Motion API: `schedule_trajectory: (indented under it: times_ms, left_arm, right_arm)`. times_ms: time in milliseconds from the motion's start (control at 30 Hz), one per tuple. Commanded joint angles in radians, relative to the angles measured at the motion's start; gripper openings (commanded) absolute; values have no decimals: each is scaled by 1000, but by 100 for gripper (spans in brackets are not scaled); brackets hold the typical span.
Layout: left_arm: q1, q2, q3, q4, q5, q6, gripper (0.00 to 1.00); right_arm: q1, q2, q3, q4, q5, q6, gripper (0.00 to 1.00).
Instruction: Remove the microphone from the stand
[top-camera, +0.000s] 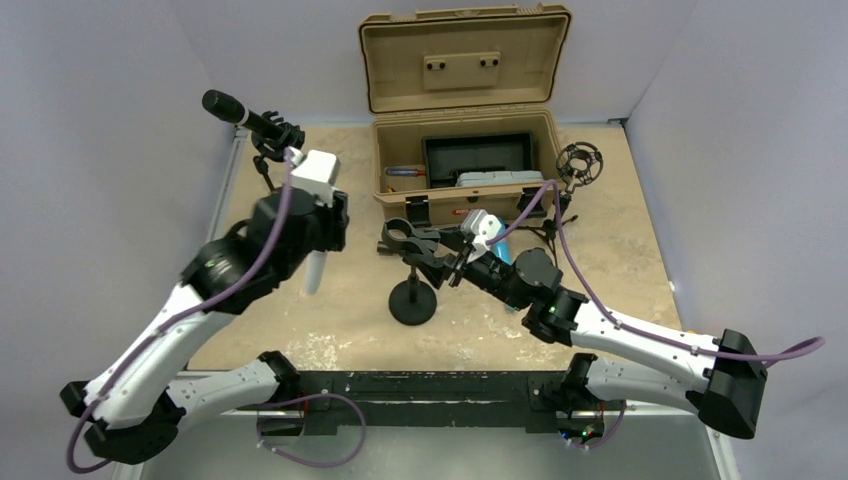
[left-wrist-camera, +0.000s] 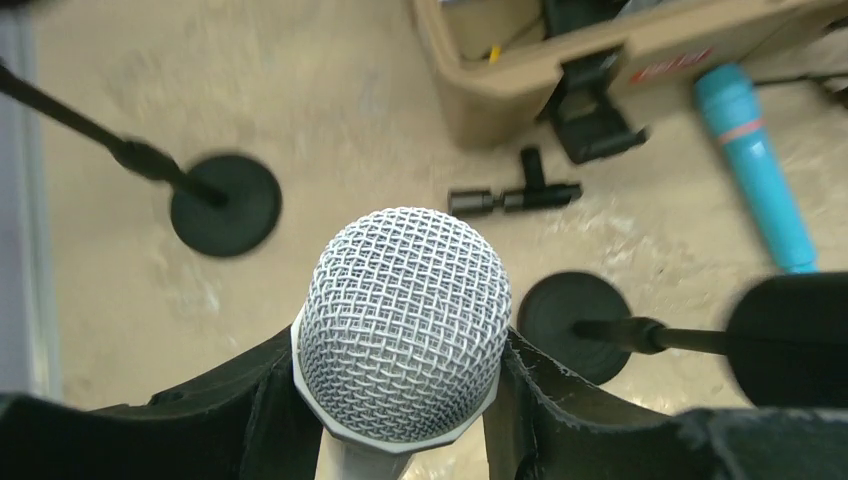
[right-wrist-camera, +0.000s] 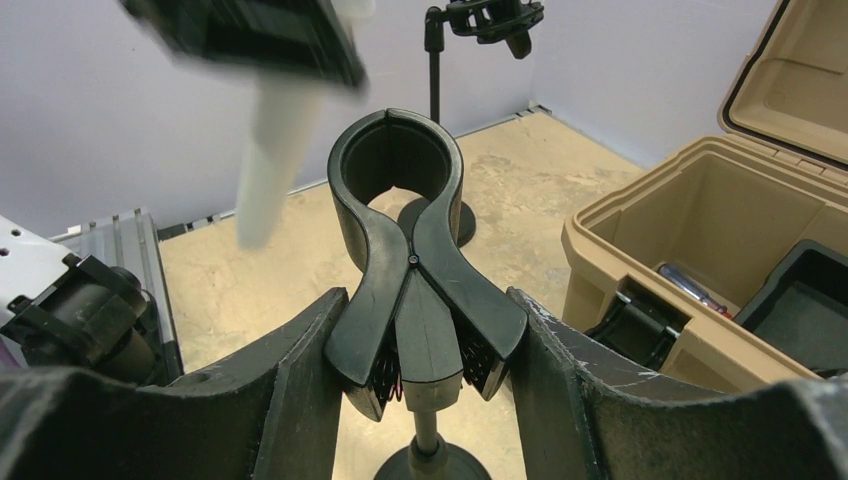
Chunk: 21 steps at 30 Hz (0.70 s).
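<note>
The clip ring is empty, so my left gripper should next lower the microphone onto the bare tabletop (top-camera: 351, 287) below, beside the stand's round base, and let go.
My left gripper (top-camera: 316, 262) is shut on a white microphone (top-camera: 314, 272), held clear of the stand, to its left and above the table. In the left wrist view its silver mesh head (left-wrist-camera: 405, 320) sits between my fingers (left-wrist-camera: 560, 400). The black stand (top-camera: 412, 300) has a round base and a spring clip (top-camera: 408, 238) on top. The clip ring (right-wrist-camera: 395, 150) is closed and holds nothing. My right gripper (right-wrist-camera: 425, 375) is shut on the clip's two handles, a finger touching each side.
An open tan case (top-camera: 465, 190) stands behind the stand. A black microphone on a stand (top-camera: 240, 115) is at the back left, a shock-mount stand (top-camera: 578, 165) at the back right. A teal microphone (left-wrist-camera: 760, 170) and a loose black fitting (left-wrist-camera: 515, 195) lie on the table.
</note>
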Motion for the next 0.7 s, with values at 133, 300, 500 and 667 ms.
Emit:
schedule_trajectory:
  times_ms: [133,300,500,667]
  left_arm:
    - [137,46,-258,145,156,-287,0]
    - [241,127,-317,231,200,-330,0]
    - [259,288,-307,327,205,-289,0]
    - [261,437,-300,342,232,-299,0]
  right_arm:
    - [-2,-65,-23,43,32,18,0]
    - [-1,-55,-22,55,53,31,0]
    - [-1,1,-7,81,71,47,0]
    - [-1,24,4,80,56,57,0]
